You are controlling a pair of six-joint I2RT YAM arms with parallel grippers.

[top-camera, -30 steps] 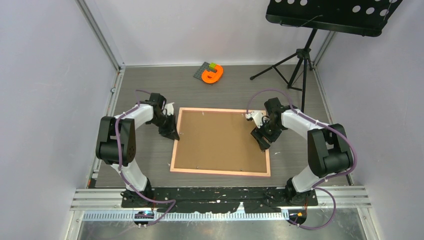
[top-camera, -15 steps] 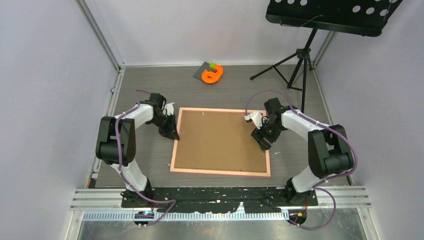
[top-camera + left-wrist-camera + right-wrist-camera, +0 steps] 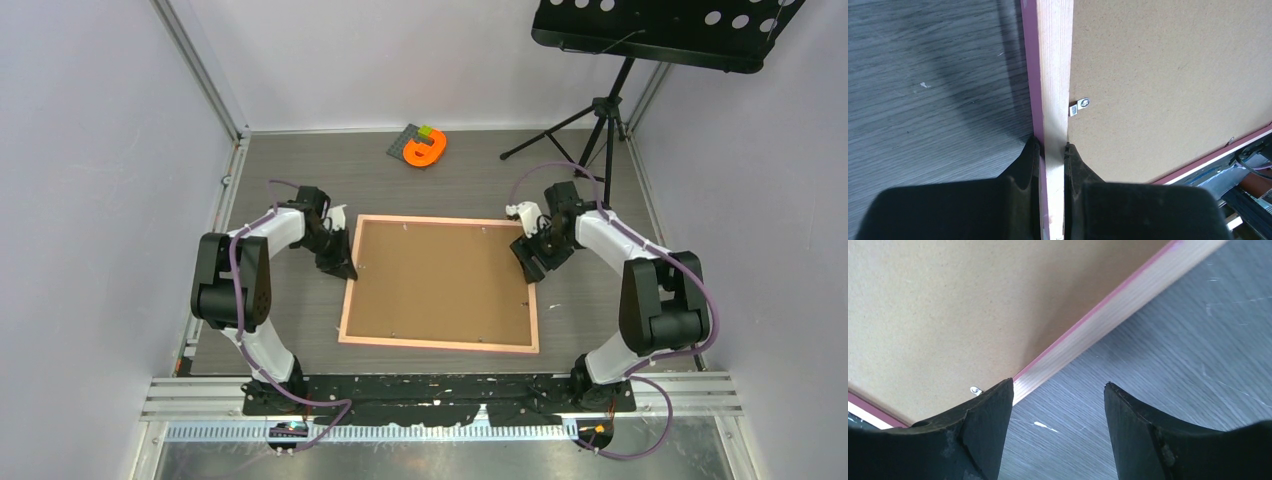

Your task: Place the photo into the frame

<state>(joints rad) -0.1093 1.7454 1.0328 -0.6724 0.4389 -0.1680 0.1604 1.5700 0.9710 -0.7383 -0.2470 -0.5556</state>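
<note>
The frame's near bar [image 3: 470, 346] [image 3: 875, 413] is free of both grippers. My right gripper will move back next, turn and settle with its fingers on both sides of it to close.
The pink frame [image 3: 347, 300] lies face down on the table, with its brown backing board [image 3: 440, 280] on top. The photo is not in view. My left gripper [image 3: 345, 268] is shut on the frame's left rail; in the left wrist view the fingers [image 3: 1029, 160] pinch the pale rail [image 3: 1054, 75] between them, just before a metal tab [image 3: 1080, 106]. My right gripper [image 3: 530, 265] is open and empty at the frame's right rail near its far corner. In the right wrist view it [image 3: 1058, 385] is over bare table, with the rail [image 3: 1108, 315] beside its left finger.
An orange object with a green block [image 3: 425, 148] lies at the back of the table. A music stand's tripod [image 3: 600, 120] stands at the back right, its black desk [image 3: 670, 30] overhead. Walls close in the left, back and right sides.
My right gripper has moved off the backing board, back and to the right, to just outside the frame's right rail. The left gripper still holds the left rail.
</note>
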